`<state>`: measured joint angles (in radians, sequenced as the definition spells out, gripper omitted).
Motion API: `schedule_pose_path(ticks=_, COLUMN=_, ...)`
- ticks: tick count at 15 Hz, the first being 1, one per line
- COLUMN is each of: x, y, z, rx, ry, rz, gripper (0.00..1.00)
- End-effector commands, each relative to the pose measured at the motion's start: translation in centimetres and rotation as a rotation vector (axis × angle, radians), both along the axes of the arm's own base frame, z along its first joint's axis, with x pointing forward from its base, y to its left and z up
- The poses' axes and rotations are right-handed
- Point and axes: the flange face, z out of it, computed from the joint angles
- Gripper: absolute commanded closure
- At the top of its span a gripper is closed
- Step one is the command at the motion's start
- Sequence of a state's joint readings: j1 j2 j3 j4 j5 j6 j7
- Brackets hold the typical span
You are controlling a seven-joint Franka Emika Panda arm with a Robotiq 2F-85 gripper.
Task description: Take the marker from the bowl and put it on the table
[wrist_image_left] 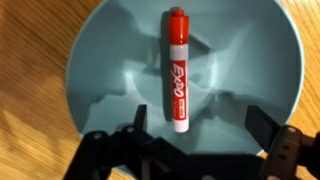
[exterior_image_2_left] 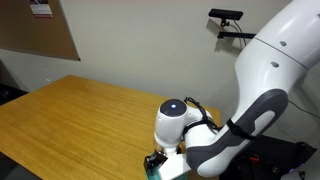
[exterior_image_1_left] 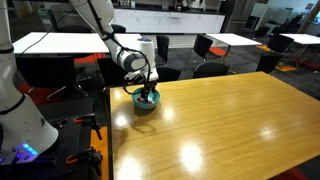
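The gripper will next move down deeper into the teal-blue bowl, onto the marker's red label part (wrist_image_left: 180,88).
The red marker (wrist_image_left: 178,70), with a red label part, lies inside the teal-blue bowl (wrist_image_left: 95,60) in the wrist view, pointing away from me. My gripper (wrist_image_left: 197,117) is open inside the bowl, its fingers either side of the marker's near end, not touching it. In an exterior view the gripper (exterior_image_1_left: 146,93) reaches down into the bowl (exterior_image_1_left: 146,104), which stands near the corner of the honey-coloured table (exterior_image_1_left: 220,125). In an exterior view the arm hides most of the bowl (exterior_image_2_left: 153,163); the marker is hidden there.
White-topped tables (exterior_image_1_left: 60,42) and dark chairs (exterior_image_1_left: 210,47) stand behind the wooden table. A white robot base (exterior_image_1_left: 18,110) is beside the table's edge. A wall and a camera on a stand (exterior_image_2_left: 226,18) are beyond the table (exterior_image_2_left: 80,115).
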<state>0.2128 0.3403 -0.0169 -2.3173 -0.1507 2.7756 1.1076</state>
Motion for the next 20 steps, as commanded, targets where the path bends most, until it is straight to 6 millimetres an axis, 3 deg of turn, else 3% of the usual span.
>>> schedule_pose_path(ticks=1, x=0.4, y=0.3, z=-0.5, rx=0.004, ry=-0.014, rz=0.004, gripper=0.01)
schedule_pose_path(ticks=7, x=0.2, y=0.4, z=-1.5, rx=0.007, ry=0.005, rz=0.001, gripper=0.25)
schedule_pose_path(ticks=12, x=0.2, y=0.4, z=-2.1, rx=0.01, ry=0.019, rz=-0.002, gripper=0.24)
schedule_pose_path(ticks=14, x=0.2, y=0.4, z=-2.2, rx=0.008, ry=0.023, rz=-0.002, gripper=0.29)
schedule_pose_path(ticks=16, x=0.3, y=0.4, z=-2.3, rx=0.006, ry=0.028, rz=-0.002, gripper=0.54)
schedule_pose_path(ticks=20, x=0.5, y=0.5, z=-2.2, rx=0.002, ry=0.026, rz=-0.001, gripper=0.85)
